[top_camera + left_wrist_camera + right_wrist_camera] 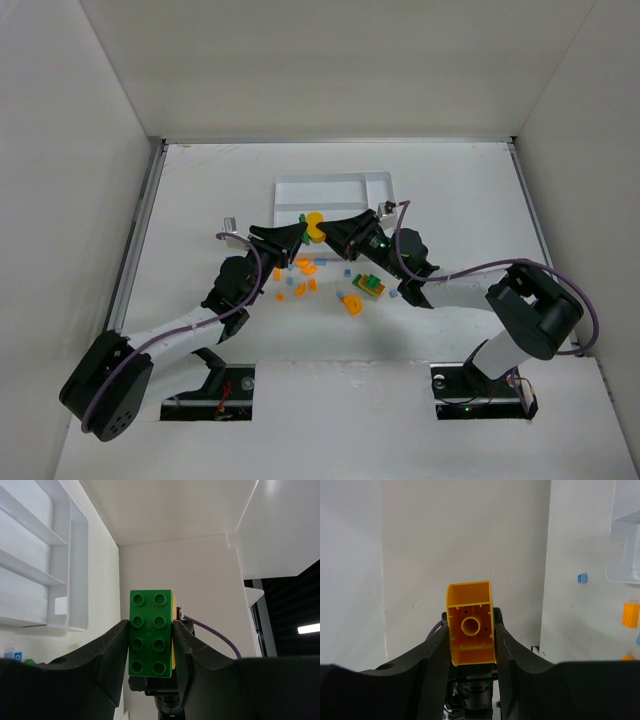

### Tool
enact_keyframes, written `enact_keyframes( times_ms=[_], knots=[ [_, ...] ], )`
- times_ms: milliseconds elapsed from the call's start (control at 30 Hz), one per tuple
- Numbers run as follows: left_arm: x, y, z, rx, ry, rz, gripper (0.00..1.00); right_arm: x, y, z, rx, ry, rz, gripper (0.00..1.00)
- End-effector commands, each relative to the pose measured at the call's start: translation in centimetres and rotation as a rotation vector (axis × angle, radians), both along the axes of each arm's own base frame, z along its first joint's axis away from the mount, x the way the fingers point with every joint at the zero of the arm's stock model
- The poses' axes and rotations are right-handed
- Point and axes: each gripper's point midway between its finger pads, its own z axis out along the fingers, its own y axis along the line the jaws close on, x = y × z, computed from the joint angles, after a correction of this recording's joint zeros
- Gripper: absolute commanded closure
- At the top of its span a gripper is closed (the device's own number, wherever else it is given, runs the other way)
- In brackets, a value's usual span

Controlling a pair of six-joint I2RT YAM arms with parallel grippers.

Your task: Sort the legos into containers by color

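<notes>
The tray's far slot (pixel 345 188) stands bare. My right gripper next pulls away from the green brick (pixel 301 236), swings outward, turns downward over that slot and releases the yellow piece.
A green lego brick (pixel 150 635) with studs facing the camera sits between my left gripper's (pixel 151 626) jaws, which are shut on its two sides; a yellow edge (pixel 174 630) shows behind it. My right gripper (pixel 471 623) is shut on a hollow yellow lego piece (pixel 470 630). From above, the left gripper (pixel 297 237) and the right gripper (pixel 328 232) meet tip to tip over the front part of the white tray (pixel 340 184), with the green brick (pixel 301 236) and the yellow piece (pixel 314 225) pressed together between them. The tray's slots (pixel 45 555) look bare where visible.
Loose legos lie on the table below the grippers: orange bricks (pixel 303 265), a yellow piece (pixel 352 303), a green and yellow stack (pixel 368 286) and small blue bits (pixel 282 296). The right wrist view shows a blue brick (pixel 581 578) and an orange one (pixel 630 615).
</notes>
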Motion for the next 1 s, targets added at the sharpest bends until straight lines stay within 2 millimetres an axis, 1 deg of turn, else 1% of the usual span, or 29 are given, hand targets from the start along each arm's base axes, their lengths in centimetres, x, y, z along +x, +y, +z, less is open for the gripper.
enact_keyframes(
  times_ms=[0, 200, 367, 500, 600, 700, 767, 800, 833, 900, 967],
  knots=[
    [0.1, 0.0, 4.0, -0.064, -0.109, -0.001, 0.67, -0.6, 0.3, 2.4, 0.076, -0.054, 0.023, 0.81],
    [-0.1, 0.6, 4.2, -0.049, -0.132, 0.014, 0.74, -0.8, -0.1, 2.6, 0.104, -0.056, 0.020, 0.81],
    [-0.3, 1.2, 4.0, -0.036, -0.138, 0.025, 0.79, -0.9, -0.9, 2.6, 0.110, -0.059, 0.006, 0.81],
    [-0.3, 2.2, 3.8, -0.023, -0.147, 0.047, 0.81, -0.9, -1.6, 2.6, 0.111, -0.061, -0.004, 0.81],
    [-0.2, 3.6, 2.8, 0.002, -0.133, 0.070, 0.82, -0.8, -2.6, 3.0, 0.108, -0.075, -0.021, 0.81],
    [-0.3, 5.5, 0.8, 0.057, -0.105, 0.101, 0.83, -0.8, -4.4, 2.9, 0.093, -0.092, -0.053, 0.81],
    [-0.7, 6.3, -0.5, 0.112, -0.087, 0.094, 0.83, -0.8, -5.9, 2.0, 0.047, -0.104, -0.079, 0.81],
    [-1.0, 6.4, -0.9, 0.156, -0.091, 0.077, 0.83, -0.6, -6.7, 1.0, 0.006, -0.098, -0.098, 0.81],
    [-1.4, 6.3, -1.3, 0.203, -0.098, 0.060, 0.83, -0.1, -7.4, -0.3, -0.054, -0.083, -0.119, 0.81],
    [-2.3, 5.6, -2.2, 0.305, -0.107, 0.020, 0.83, 0.5, -8.1, -2.0, -0.166, -0.064, -0.145, 0.81],
    [-2.8, 4.7, -3.1, 0.409, -0.107, -0.018, 0.82, 1.0, -8.5, -2.8, -0.291, -0.080, -0.166, 0.81]
  ],
)
